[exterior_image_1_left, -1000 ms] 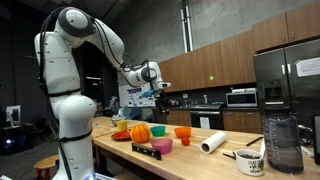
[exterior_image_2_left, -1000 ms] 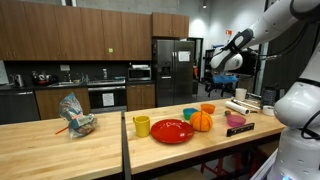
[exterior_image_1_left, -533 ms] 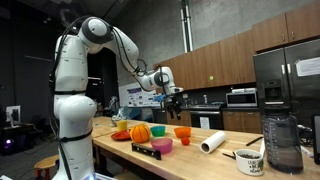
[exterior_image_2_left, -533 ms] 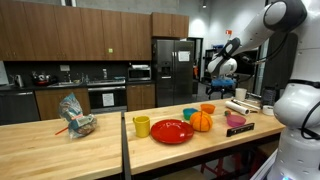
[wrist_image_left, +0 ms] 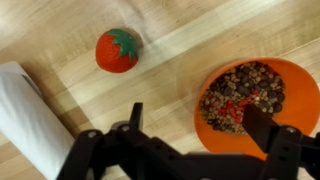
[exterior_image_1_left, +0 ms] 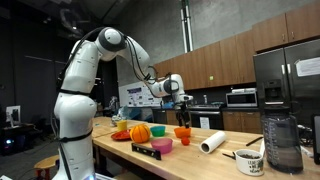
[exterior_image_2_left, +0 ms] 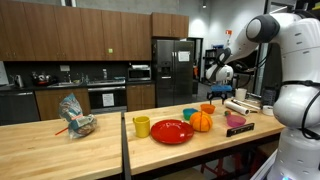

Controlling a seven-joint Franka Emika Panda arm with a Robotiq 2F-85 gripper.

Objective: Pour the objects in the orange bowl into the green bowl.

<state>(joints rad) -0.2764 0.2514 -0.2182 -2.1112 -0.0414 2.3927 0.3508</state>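
My open gripper moves down next, its fingers on either side of the orange bowl's near rim (exterior_image_1_left: pixel 189 128) (wrist_image_left: pixel 199 130), then closes on that rim.
The orange bowl (wrist_image_left: pixel 292 88) is small and bright orange and holds small brown and red pieces. It stands on the wooden table in both exterior views (exterior_image_1_left: pixel 182 132) (exterior_image_2_left: pixel 207 108). The green bowl (exterior_image_1_left: pixel 158 129) (exterior_image_2_left: pixel 189 114) stands beside it, next to a larger rounded orange item (exterior_image_1_left: pixel 140 132). My gripper (wrist_image_left: pixel 200 125) is open and empty. It hangs above the orange bowl (exterior_image_1_left: pixel 183 103) (exterior_image_2_left: pixel 217 92), one finger over the bowl's near rim and the other over bare table.
A red toy strawberry (wrist_image_left: pixel 118 50) and a paper towel roll (wrist_image_left: pixel 25 110) (exterior_image_1_left: pixel 212 143) lie near the orange bowl. A pink bowl (exterior_image_1_left: pixel 162 146), a red plate (exterior_image_2_left: pixel 172 131), a yellow cup (exterior_image_2_left: pixel 141 125), a mug (exterior_image_1_left: pixel 250 162) and a water jug (exterior_image_1_left: pixel 283 145) also stand on the table.
The arm has reached out and down. The gripper has moved from higher up above the table to a spot just above the orange bowl. Nothing on the table has moved.
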